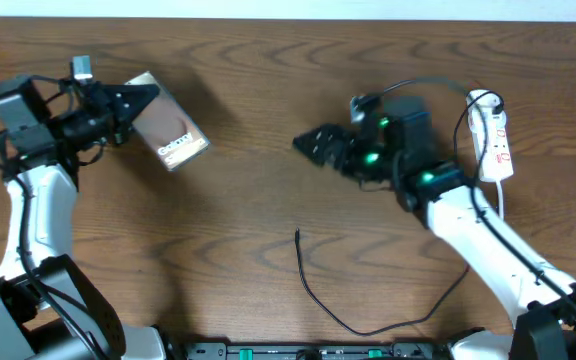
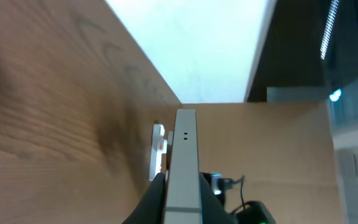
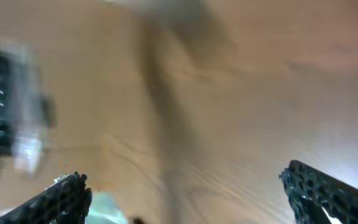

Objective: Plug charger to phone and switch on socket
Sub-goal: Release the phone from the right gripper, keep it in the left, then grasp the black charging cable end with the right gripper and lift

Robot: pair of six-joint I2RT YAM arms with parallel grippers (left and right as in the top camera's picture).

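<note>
My right gripper moves back and down next, open, over the loose end of the thin black cable, since that end of the cable lies free on the bare wood.
My left gripper [image 1: 136,103] is shut on the phone [image 1: 171,132], which has a glossy brown face and white text, and holds it tilted at the far left of the table. In the left wrist view the phone [image 2: 184,149] shows edge-on between the fingers [image 2: 184,190]. The charger [image 1: 320,298], a thin black cable, lies loose at the front middle with its tip pointing to the far side. The white socket [image 1: 494,132] lies at the far right and also shows in the left wrist view [image 2: 158,149]. My right gripper [image 1: 313,146] is open and empty over the table's middle; its view [image 3: 185,186] is blurred.
The socket's white cord [image 1: 504,195] runs toward the front beside my right arm [image 1: 468,215]. The robot's thick black cable [image 1: 418,88] loops above the right wrist. The brown wooden table [image 1: 238,220] fills the view.
</note>
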